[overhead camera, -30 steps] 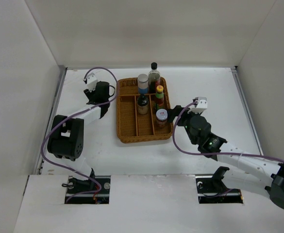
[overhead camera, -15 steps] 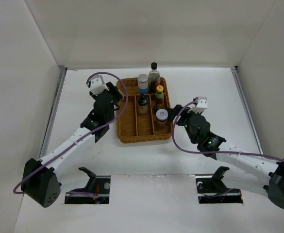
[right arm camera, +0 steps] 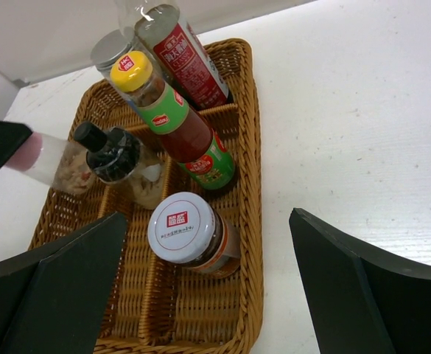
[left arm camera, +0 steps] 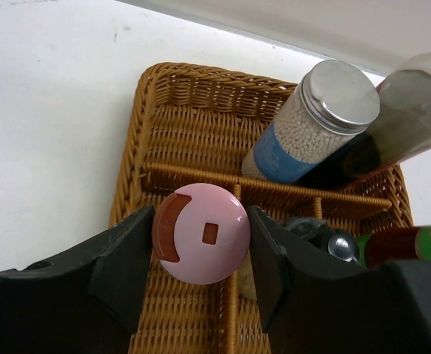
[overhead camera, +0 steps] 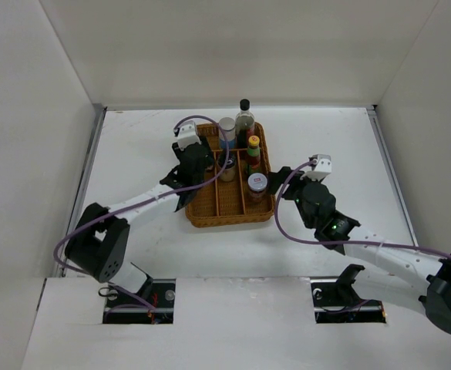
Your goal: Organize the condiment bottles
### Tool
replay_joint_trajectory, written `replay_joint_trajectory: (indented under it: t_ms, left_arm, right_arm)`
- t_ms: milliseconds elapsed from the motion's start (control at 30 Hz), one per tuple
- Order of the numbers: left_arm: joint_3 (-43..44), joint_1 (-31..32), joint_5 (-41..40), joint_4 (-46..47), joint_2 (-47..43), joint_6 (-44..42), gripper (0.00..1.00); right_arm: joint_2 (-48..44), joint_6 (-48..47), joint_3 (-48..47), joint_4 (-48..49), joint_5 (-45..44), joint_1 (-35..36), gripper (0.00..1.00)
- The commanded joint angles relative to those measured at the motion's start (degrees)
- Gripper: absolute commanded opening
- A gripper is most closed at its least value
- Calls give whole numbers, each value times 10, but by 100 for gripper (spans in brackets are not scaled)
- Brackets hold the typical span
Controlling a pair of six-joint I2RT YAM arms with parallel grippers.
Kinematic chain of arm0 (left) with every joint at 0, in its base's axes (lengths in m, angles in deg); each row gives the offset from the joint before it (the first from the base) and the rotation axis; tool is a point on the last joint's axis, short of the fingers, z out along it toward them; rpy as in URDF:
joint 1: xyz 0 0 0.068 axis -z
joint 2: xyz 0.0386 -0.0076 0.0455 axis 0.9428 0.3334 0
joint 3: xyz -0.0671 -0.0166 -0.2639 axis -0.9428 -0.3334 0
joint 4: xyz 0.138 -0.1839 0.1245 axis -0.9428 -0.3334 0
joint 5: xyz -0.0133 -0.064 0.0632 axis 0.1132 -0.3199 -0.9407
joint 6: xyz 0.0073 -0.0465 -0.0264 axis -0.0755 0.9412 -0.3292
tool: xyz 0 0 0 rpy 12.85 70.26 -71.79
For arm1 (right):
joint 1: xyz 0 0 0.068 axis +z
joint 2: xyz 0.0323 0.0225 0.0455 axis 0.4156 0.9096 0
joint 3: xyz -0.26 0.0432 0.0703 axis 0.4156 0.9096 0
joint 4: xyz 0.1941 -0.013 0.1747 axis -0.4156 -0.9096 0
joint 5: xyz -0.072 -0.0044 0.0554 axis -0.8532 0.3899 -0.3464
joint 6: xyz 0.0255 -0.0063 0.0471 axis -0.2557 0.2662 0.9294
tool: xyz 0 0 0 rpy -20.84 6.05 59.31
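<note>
My left gripper brings the pink-lidded jar down into the tray's long compartment (overhead camera: 205, 191) beside the short black-capped bottle next and releases the jar, because that compartment is empty.
My left gripper (left arm camera: 202, 247) is shut on the pink-lidded jar (left arm camera: 202, 232), one finger on each side of its lid. The jar (right arm camera: 46, 161) hangs over the left-middle dividers of the wicker tray (overhead camera: 210, 212), beside the short black-capped bottle (right arm camera: 116, 156). At the tray's far end stand the grey-lidded blue-labelled jar (left arm camera: 326, 110) and the tall dark bottle (overhead camera: 244, 116). The yellow-capped bottle (right arm camera: 172, 114) and the white-lidded jar (right arm camera: 182, 227) stand in the right column. My right gripper (right arm camera: 208, 219) is open just off the tray's right rim, nothing between its fingers.
White walls enclose the table on three sides. Bare white tabletop (overhead camera: 132, 154) lies left of the tray and more (overhead camera: 341, 139) to its right. The left arm (overhead camera: 144, 200) stretches diagonally from its base toward the tray.
The left arm has swung right, carrying the pink-lidded jar from the table left of the tray to above the tray. The right arm has stayed where it was.
</note>
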Motion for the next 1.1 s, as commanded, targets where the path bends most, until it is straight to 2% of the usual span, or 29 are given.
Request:
replay_joint_trajectory:
  t_ms: [0, 200, 267, 300, 400, 433, 467, 633, 800, 933, 1067]
  left_arm:
    - [36, -6, 4, 60, 35, -20, 24]
    - [34, -16, -14, 69, 89, -18, 31]
    - [29, -16, -19, 73, 95, -18, 36]
    - [27, -16, -17, 75, 98, -17, 44]
    - [12, -12, -20, 84, 82, -16, 77]
    - [5, -10, -22, 92, 71, -17, 91]
    - [-2, -10, -19, 98, 57, -18, 100]
    - [-31, -3, -22, 79, -58, -18, 100]
    - [-97, -17, -60, 52, -182, -3, 100]
    - [-182, -63, -56, 30, -247, 69, 100]
    - [-243, -126, -5, -38, -278, 169, 100]
  right_arm:
    - [-9, 9, 0, 34, 5, -6, 100]
    - [-13, 10, 4, 35, 4, -12, 100]
    - [-15, 10, 4, 35, 5, -11, 100]
    - [-15, 10, 4, 35, 2, -11, 100]
    - [-9, 11, 3, 35, 4, -15, 100]
    - [-9, 11, 2, 34, 4, -15, 100]
    - [-11, 10, 2, 35, 2, -15, 100]
    - [-12, 13, 5, 34, -6, -17, 100]
    - [-21, 22, 13, 33, -27, -22, 100]
    - [-22, 35, 18, 32, -28, -36, 100]
    - [-23, 61, 24, 18, -29, -60, 100]
